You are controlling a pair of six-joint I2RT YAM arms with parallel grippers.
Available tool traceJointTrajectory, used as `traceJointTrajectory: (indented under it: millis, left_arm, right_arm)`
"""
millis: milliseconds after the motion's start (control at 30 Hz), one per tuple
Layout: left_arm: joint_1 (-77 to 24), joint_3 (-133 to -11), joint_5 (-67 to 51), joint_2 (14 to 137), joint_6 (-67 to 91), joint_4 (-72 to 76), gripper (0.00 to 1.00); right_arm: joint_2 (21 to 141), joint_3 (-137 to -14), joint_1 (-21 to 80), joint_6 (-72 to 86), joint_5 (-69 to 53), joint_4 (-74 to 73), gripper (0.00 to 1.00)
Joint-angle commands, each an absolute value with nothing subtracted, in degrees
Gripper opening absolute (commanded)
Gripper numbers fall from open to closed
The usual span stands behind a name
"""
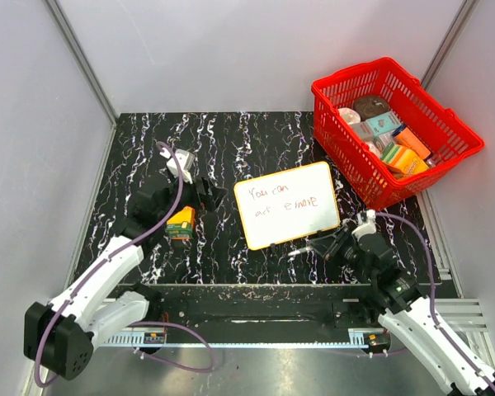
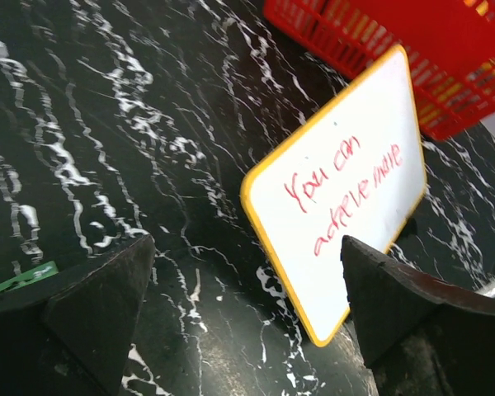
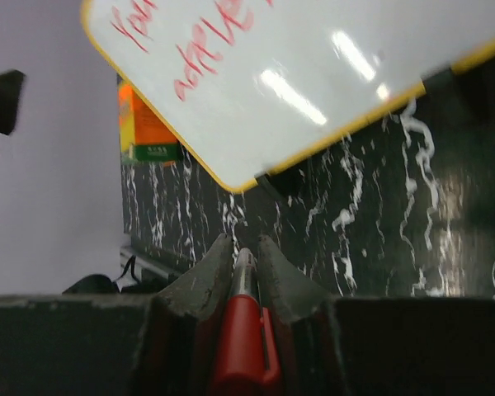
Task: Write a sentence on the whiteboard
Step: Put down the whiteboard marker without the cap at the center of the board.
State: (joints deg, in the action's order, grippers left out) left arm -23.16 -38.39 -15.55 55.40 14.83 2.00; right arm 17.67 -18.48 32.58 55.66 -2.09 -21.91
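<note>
The sentence is already written, so I should next lower my right gripper toward the black table beside the whiteboard's near edge and let go of the red marker there.
The whiteboard, white with an orange-yellow rim, stands leaning back on small black feet at the middle of the black marbled table. The sentence on it is two red handwritten lines reading "You can achieve more". My right gripper sits just off the board's near edge, shut on a red marker whose tip points at the board. My left gripper is open and empty just left of the board. In the left wrist view the board and sentence lie ahead of my wide-apart fingers.
A red basket with several boxes and packets stands at the back right, close to the board's right corner. A small orange box lies by my left arm, also showing in the right wrist view. Grey walls enclose the table.
</note>
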Motion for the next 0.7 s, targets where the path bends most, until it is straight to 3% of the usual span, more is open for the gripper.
traceJointTrajectory:
  millis: [0, 233, 367, 533, 667]
  left_arm:
    - [-23.47, -38.93, -4.14, 50.37, 15.99, 0.17, 0.99]
    - [-23.55, -41.57, -5.01, 47.02, 16.7, -2.99, 0.99]
    - [-23.55, -42.8, -5.8, 46.67, 16.87, -3.95, 0.99]
    - [-23.55, -42.8, -5.89, 46.14, 16.96, -3.95, 0.99]
    - [-23.55, -42.72, -5.89, 45.88, 16.79, -4.13, 0.99]
  right_arm:
    - [11.89, -9.86, 32.34, 72.05, -10.72, -24.61, 0.0]
    - [5.45, -2.9, 32.34, 78.23, -10.74, -26.1, 0.02]
    - [8.17, -4.3, 32.34, 77.52, -9.84, -26.72, 0.2]
    - [14.06, -6.85, 32.34, 74.71, -8.09, -26.63, 0.54]
    - [15.21, -9.05, 32.34, 73.48, -6.77, -26.72, 0.71]
